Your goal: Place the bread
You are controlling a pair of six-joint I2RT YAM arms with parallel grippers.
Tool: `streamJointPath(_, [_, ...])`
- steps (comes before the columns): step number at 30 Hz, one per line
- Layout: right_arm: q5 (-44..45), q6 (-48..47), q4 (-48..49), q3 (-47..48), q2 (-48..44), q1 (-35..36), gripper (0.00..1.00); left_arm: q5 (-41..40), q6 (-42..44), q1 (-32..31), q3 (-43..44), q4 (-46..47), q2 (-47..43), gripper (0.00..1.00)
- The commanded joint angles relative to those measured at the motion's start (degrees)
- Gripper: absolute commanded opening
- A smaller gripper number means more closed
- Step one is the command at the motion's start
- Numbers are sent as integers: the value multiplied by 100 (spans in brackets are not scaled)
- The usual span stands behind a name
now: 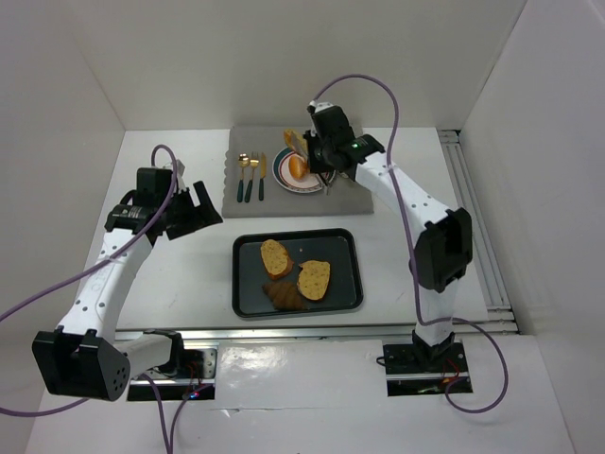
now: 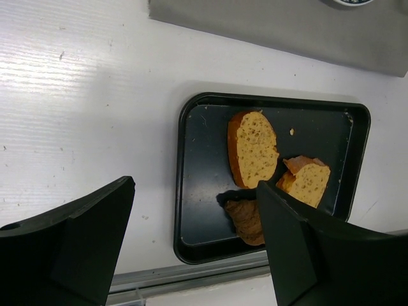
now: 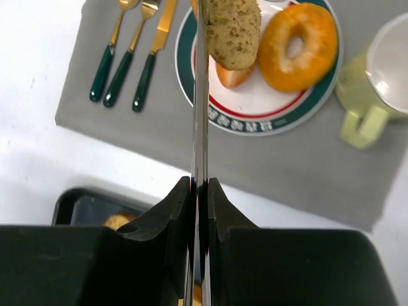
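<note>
The bagel (image 3: pixel 296 48) fills the other side of the plate. My right gripper lowers left in the top view next, over the plate's edge by the cutlery, to release.
My right gripper (image 3: pixel 199 185) is shut on thin metal tongs (image 3: pixel 200 115). The tongs pinch a tan toasted slice (image 3: pixel 234 29) over the round plate (image 3: pixel 255 111). A golden ring bagel (image 3: pixel 296 48) and a small orange roll (image 3: pixel 231 76) lie on that plate. In the top view the right gripper (image 1: pixel 319 156) hangs over the plate (image 1: pixel 284 179). The black tray (image 1: pixel 345 274) holds two toasted slices (image 1: pixel 275 257) (image 1: pixel 314 279) and a dark croissant (image 1: pixel 284 297). My left gripper (image 1: pixel 194 210) is open and empty, left of the tray; its wrist view (image 2: pixel 194 248) shows the croissant (image 2: pixel 245 220) between its fingers.
A grey placemat (image 1: pixel 364 197) lies under the plate. Three pieces of gold and green cutlery (image 3: pixel 131 57) lie left of the plate. A pale green mug (image 3: pixel 376 76) stands to its right. White walls close in the table on three sides.
</note>
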Motion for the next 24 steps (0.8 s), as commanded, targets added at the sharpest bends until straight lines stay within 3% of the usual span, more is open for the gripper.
streamJointPath(1, [-252, 268, 682, 566, 404, 11, 1, -36, 99, 30, 243, -57, 12, 90])
streamJointPath(8, [-490, 796, 1403, 207, 844, 11, 1, -89, 214, 30, 296, -163, 12, 90])
streamJointPath(20, [-596, 1033, 1413, 153, 1240, 64, 1, -142, 266, 30, 190, -163, -41, 90])
streamJointPath(24, [-236, 1297, 1412, 40, 1240, 117, 1, -142, 266, 30, 137, -163, -41, 90])
